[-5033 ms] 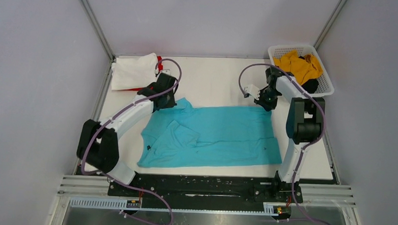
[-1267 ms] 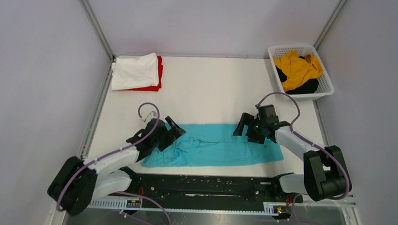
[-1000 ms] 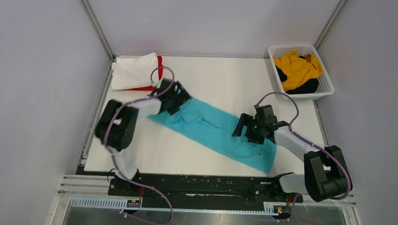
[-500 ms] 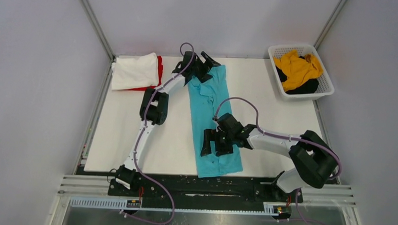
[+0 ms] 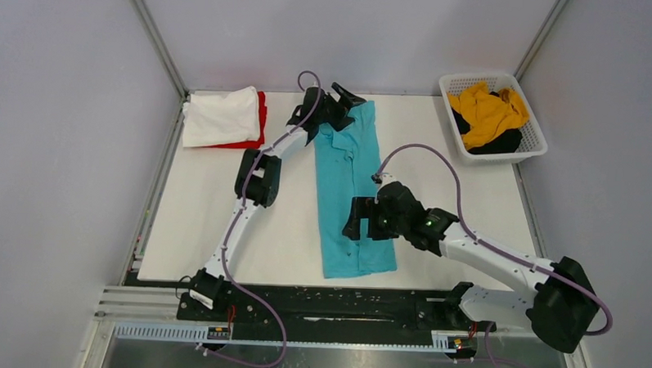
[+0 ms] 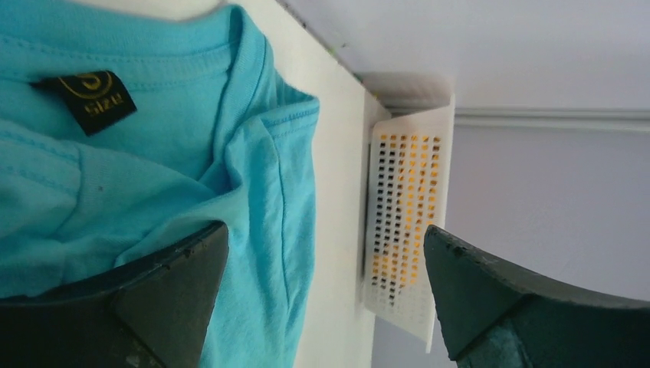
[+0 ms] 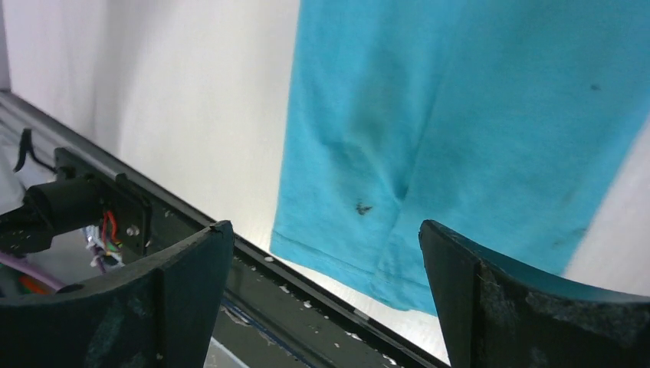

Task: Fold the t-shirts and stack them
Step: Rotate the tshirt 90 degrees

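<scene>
The near hem corner on the white t-shirt's side is well back from my left gripper, so the gripper needs to move back and down onto it next.
The turquoise t-shirt lies folded into a long narrow strip running from the far edge of the table toward the near edge. My left gripper is open at its far end. In the left wrist view the collar with its black label lies under the left gripper, and nothing is pinched. My right gripper hovers open over the near part of the strip. In the right wrist view the turquoise t-shirt and its hem lie below the right gripper. A white t-shirt lies folded on a red t-shirt at the far left.
A white lattice basket stands at the far right corner and holds a mustard-yellow shirt on a black shirt. In the left wrist view the basket shows beyond the collar. The black base rail runs along the near edge.
The turquoise shirt swung from lying crosswise to lengthwise, its collar end carried to the far edge. In the last half second the strip straightened and my right gripper shifted slightly right.
</scene>
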Robot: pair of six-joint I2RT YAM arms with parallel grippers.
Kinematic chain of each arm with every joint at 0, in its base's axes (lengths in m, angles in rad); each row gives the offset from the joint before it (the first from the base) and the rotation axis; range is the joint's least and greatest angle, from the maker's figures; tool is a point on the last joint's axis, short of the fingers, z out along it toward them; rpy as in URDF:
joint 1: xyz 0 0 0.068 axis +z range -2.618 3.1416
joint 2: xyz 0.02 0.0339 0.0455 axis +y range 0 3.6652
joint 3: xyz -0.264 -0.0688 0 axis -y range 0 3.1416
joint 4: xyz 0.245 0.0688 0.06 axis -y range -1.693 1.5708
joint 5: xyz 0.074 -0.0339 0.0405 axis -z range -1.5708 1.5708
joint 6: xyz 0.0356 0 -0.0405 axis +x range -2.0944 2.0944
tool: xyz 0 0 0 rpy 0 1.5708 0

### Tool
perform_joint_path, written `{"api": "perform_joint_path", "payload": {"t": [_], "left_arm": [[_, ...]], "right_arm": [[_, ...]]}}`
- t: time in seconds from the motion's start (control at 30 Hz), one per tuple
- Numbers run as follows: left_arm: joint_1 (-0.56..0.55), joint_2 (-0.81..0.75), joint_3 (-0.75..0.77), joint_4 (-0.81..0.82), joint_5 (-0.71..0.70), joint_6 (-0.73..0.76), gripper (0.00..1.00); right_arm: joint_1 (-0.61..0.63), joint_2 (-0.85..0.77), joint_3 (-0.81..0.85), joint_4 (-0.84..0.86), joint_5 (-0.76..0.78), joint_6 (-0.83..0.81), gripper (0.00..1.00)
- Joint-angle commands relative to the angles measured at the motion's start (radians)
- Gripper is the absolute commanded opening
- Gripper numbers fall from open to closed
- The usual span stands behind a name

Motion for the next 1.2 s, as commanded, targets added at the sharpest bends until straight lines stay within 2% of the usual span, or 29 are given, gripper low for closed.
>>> {"api": "perform_joint_path", "payload": {"t": [0.0, 0.07, 0.13, 0.23, 0.3, 0.37, 0.53, 0.7, 0.83, 1.0, 1.17], "left_arm": [[-0.014, -0.227, -0.057, -0.031, 0.121, 0.150, 0.99], [-0.024, -0.417, -0.221, -0.126, 0.166, 0.244, 0.99], [-0.047, -0.616, -0.430, -0.226, 0.136, 0.337, 0.99], [-0.094, -0.902, -0.709, -0.346, 0.029, 0.504, 0.99], [-0.137, -1.091, -0.934, -0.364, -0.089, 0.582, 0.99], [-0.184, -1.255, -1.145, -0.357, -0.214, 0.597, 0.99], [-0.339, -1.532, -1.531, -0.385, -0.309, 0.576, 0.99], [-0.582, -1.652, -1.770, -0.420, -0.308, 0.525, 0.93], [-0.717, -1.687, -1.869, -0.417, -0.331, 0.415, 0.85], [-0.769, -1.642, -1.940, -0.335, -0.328, 0.320, 0.72], [-0.771, -1.534, -1.913, -0.321, -0.348, 0.312, 0.61]], "right_arm": [[-0.002, -0.083, -0.017, -0.144, 0.203, -0.035, 0.99], [-0.004, -0.112, -0.026, -0.203, 0.264, -0.054, 0.99], [-0.007, -0.151, -0.055, -0.232, 0.297, -0.064, 0.99], [-0.021, -0.222, -0.100, -0.285, 0.356, -0.025, 1.00], [-0.031, -0.286, -0.149, -0.311, 0.378, 0.016, 0.99], [-0.038, -0.353, -0.197, -0.316, 0.378, 0.044, 0.99], [-0.046, -0.447, -0.276, -0.331, 0.312, 0.074, 1.00], [-0.047, -0.459, -0.308, -0.335, 0.185, 0.042, 0.94], [-0.046, -0.441, -0.324, -0.331, 0.156, 0.033, 0.85], [-0.047, -0.409, -0.344, -0.313, 0.156, 0.045, 0.69], [-0.048, -0.384, -0.352, -0.291, 0.158, 0.044, 0.61]]}}
